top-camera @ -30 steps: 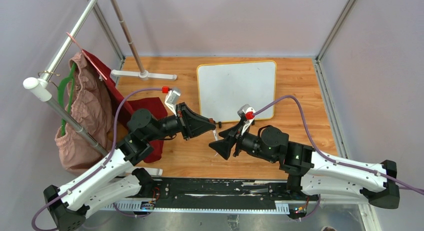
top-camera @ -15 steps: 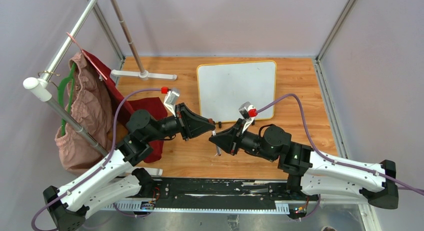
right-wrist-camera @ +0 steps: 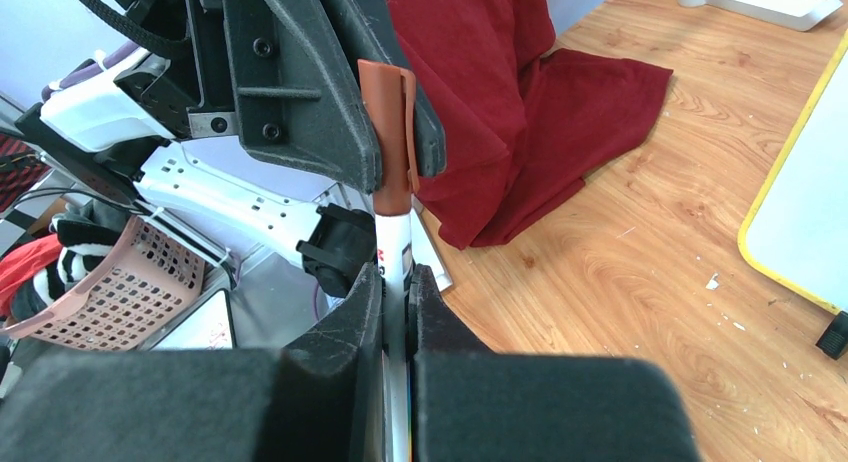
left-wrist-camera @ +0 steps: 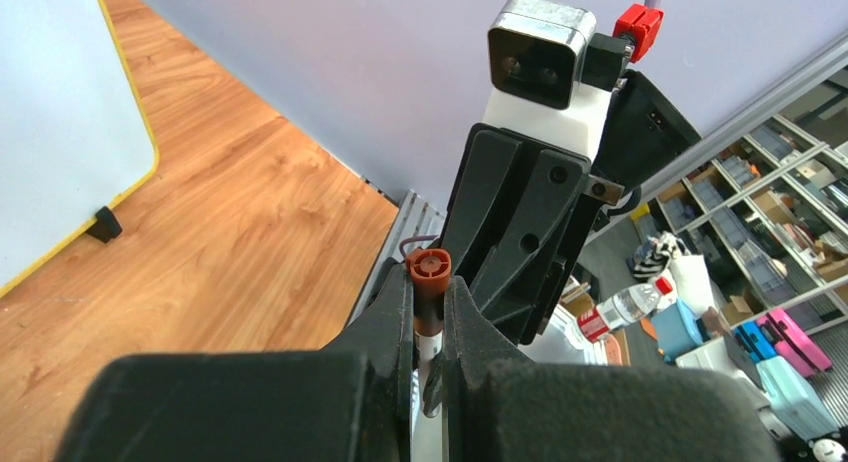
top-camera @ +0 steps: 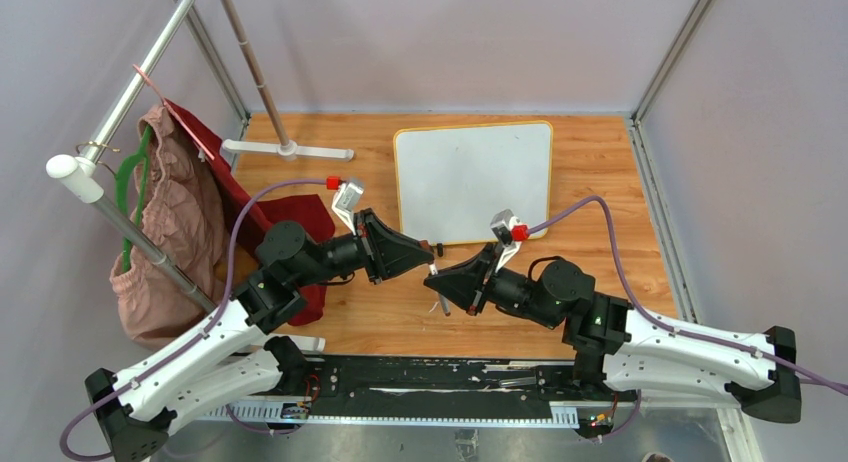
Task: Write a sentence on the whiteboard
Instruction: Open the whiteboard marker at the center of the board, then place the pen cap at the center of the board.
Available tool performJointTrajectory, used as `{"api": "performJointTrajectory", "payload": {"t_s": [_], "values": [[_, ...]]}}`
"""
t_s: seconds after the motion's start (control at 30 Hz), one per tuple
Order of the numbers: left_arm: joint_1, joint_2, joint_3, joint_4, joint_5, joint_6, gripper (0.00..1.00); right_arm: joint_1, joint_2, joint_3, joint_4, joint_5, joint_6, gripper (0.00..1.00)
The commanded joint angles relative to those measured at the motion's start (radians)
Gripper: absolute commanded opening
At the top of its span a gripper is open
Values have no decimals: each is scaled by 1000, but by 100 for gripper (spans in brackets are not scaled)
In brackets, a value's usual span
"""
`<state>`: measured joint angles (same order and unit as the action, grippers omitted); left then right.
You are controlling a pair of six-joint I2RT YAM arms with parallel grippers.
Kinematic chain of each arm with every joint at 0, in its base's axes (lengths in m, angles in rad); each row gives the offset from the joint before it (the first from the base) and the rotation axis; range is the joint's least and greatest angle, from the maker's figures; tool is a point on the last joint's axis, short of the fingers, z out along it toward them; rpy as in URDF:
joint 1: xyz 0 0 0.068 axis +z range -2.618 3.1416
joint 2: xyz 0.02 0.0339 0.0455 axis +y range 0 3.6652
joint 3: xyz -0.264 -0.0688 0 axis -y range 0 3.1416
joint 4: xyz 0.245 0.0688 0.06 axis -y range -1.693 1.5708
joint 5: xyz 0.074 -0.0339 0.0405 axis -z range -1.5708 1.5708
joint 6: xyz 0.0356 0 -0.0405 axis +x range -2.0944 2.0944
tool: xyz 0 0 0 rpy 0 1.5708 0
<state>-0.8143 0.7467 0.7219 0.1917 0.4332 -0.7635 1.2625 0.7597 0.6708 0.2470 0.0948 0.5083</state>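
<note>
My left gripper moves off the marker's body (right-wrist-camera: 392,244) next and turns down. It then lowers the cap onto bare wood before the whiteboard to release it, as it covers the marker's end.
The whiteboard (top-camera: 473,182) lies flat at the back of the wooden table, white with a yellow rim, and its face is blank; the sentence is not in view. The board's corner also shows in the left wrist view (left-wrist-camera: 50,112) and the right wrist view (right-wrist-camera: 810,212). My two grippers meet tip to tip in front of the board. My left gripper (top-camera: 428,250) (left-wrist-camera: 429,297) is shut on the reddish-brown cap (left-wrist-camera: 428,272) of a marker. My right gripper (top-camera: 434,279) (right-wrist-camera: 393,282) is shut on the marker's white barrel (right-wrist-camera: 392,244), just below the cap (right-wrist-camera: 388,132).
A dark red cloth (top-camera: 300,232) lies on the table under the left arm. A pink garment (top-camera: 170,222) hangs on a metal clothes rack at the left, with the rack's white foot (top-camera: 290,149) behind. A black clip foot (right-wrist-camera: 832,334) sits at the board's near edge.
My right gripper has shut on the marker's barrel. The left gripper stayed shut on the cap and barely moved.
</note>
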Motion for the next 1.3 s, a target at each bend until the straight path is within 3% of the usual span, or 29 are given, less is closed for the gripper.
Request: {"api": "performJointTrajectory", "payload": {"t_s": [0.0,0.47,0.73,0.93,1.1,1.27], "values": [[26,-47,76,104,-147,34,0,-11,-45,-27,-63,38,33,0],[26,-31,86,86,-195,57,0,-11,-76,-27,-100,57,23,0],[26,32,108,-337,-276,230,0,-10,-241,82,-639,435,-10,0],[-43,226,114,-513,-305,262,0,-9,-360,41,-864,600,67,0],[-205,453,201,-572,-431,293,0,-9,-388,20,-903,661,84,0],[-224,677,231,-556,-457,274,0,-9,-370,22,-944,672,98,0]]}}
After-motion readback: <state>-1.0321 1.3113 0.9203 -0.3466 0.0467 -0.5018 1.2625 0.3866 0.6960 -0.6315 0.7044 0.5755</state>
